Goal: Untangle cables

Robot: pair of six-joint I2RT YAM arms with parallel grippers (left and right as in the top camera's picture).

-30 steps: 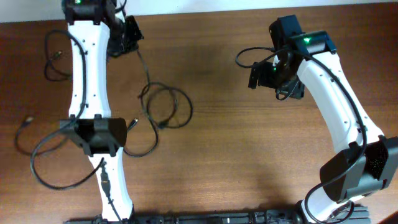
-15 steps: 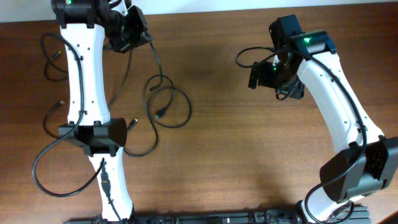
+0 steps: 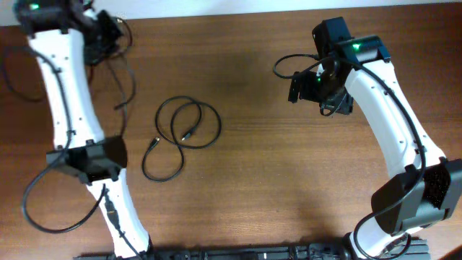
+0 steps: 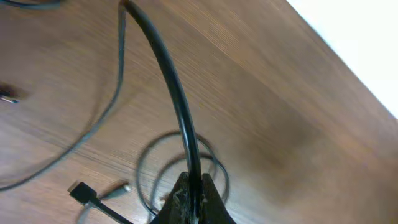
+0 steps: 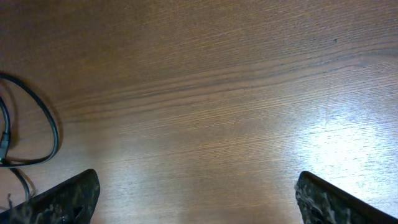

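My left gripper swings left in the overhead view and back next, lowering over bare wood to release, since another cable lies looped below.
My left gripper [image 3: 107,37] is at the table's far left back corner, shut on a thin black cable [image 3: 130,76] that hangs down from it towards the table. In the left wrist view the jaws [image 4: 193,196] pinch this cable [image 4: 168,81]. A second black cable [image 3: 188,134] lies in loose loops at centre left, with a plug end [image 4: 81,191] beside the loops. My right gripper [image 3: 317,85] hovers open and empty over bare wood at the back right [image 5: 196,199]. Part of a cable loop [image 5: 46,124] shows at the right wrist view's left edge.
Another thin black loop [image 3: 14,76] lies at the far left edge. A thicker arm wire [image 3: 43,209] curls by the left arm's base. The wooden table [image 3: 289,180] ends at a white wall along the back.
My left gripper has swung left to the back corner with the cable in it, pulling it away from the loops, which stay at centre left. The right arm has not moved.
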